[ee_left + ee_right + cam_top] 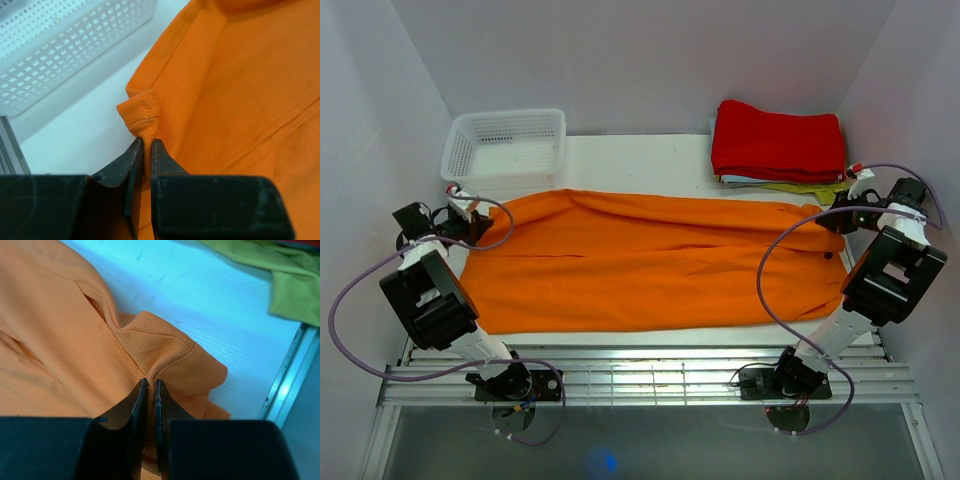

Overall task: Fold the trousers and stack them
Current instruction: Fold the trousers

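Observation:
I need to draw my right gripper back toward the small dark button (827, 256) next and let go of the waistband corner there, since that button lies back from my right gripper.
The bright orange trousers (650, 262) lie spread lengthwise across the white table, legs to the left, waistband with its small dark button (827, 256) to the right. My left gripper (478, 214) is shut on the far left hem corner; the left wrist view shows the orange cloth (240, 80) pinched between the black fingers (129, 165). My right gripper (842, 212) is shut on the far right waistband corner; the right wrist view shows a fold of the trousers (150, 347) bunched between its fingers (165, 405).
A white mesh basket (505, 146) stands at the back left, just behind my left gripper. A stack of folded cloths, red (778, 140) on top and yellow-green (280, 275) beneath, sits at the back right. A metal rail (640, 375) runs along the near edge.

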Controlling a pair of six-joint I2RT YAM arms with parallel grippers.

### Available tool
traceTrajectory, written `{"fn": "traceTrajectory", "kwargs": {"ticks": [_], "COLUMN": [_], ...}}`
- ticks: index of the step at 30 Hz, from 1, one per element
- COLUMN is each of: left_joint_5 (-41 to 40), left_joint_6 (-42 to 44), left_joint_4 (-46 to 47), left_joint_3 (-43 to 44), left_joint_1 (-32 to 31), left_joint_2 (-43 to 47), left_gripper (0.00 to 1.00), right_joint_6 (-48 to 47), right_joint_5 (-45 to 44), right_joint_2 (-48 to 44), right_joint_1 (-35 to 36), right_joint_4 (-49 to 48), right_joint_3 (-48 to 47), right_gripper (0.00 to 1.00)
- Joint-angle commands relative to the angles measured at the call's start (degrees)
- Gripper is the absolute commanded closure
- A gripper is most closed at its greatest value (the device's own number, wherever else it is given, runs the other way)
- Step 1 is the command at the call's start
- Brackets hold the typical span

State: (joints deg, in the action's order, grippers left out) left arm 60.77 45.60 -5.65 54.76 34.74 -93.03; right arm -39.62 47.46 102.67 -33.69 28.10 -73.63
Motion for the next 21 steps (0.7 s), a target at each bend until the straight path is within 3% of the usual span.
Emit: {"fn": "traceTrajectory", "kwargs": {"ticks": [1,6,12,13,14,15,16,17,19,21], "left_joint_5": [-0.47,-1.71,-1.45,-1.27,-1.01,-0.57,0.65,1.10,1.71,2.16], "left_joint_6": [16.69,31.09,32.44,32.44,32.70,33.66,37.76,40.07,44.72,51.32], "left_joint_4": [-10.84,-12.10,-11.93,-13.06,-14.11,-19.00,-22.27,-25.78,-34.93,-44.30], "left_joint_3": [-0.44,-7.81,-8.27,-7.83,-7.22,-6.43,-4.25,-3.18,-0.11,2.09], "left_joint_1": [0.50,2.43,6.30,6.65,7.44,7.71,8.06,8.67,9.81,10.34], "left_joint_2": [0.84,3.12,2.33,2.07,1.98,1.81,1.89,1.98,2.68,3.03], "left_gripper": [1.00,1.00,1.00,0.93,0.82,0.72,0.62,0.57,0.41,0.35], "right_joint_6": [-4.94,-14.68,-25.05,-25.85,-26.73,-28.57,-29.46,-30.42,-35.17,-38.41], "right_joint_5": [-8.50,-3.26,-6.59,-7.72,-8.08,-8.26,-8.26,-8.44,-9.31,-9.76], "right_joint_2": [1.56,-3.26,-6.26,-5.82,-5.82,-5.90,-6.78,-7.39,-9.23,-10.03], "right_joint_1": [-0.32,-2.43,-4.36,-4.54,-4.80,-4.98,-5.24,-5.33,-5.42,-5.42], "right_joint_4": [1.08,2.48,3.89,5.81,6.96,8.10,9.94,10.92,13.03,15.57], "right_joint_3": [-2.66,3.74,8.76,8.33,7.97,7.01,6.66,6.22,5.07,3.93], "right_gripper": [0.92,0.92,0.91,0.87,0.69,0.60,0.42,0.32,0.19,0.18]}}
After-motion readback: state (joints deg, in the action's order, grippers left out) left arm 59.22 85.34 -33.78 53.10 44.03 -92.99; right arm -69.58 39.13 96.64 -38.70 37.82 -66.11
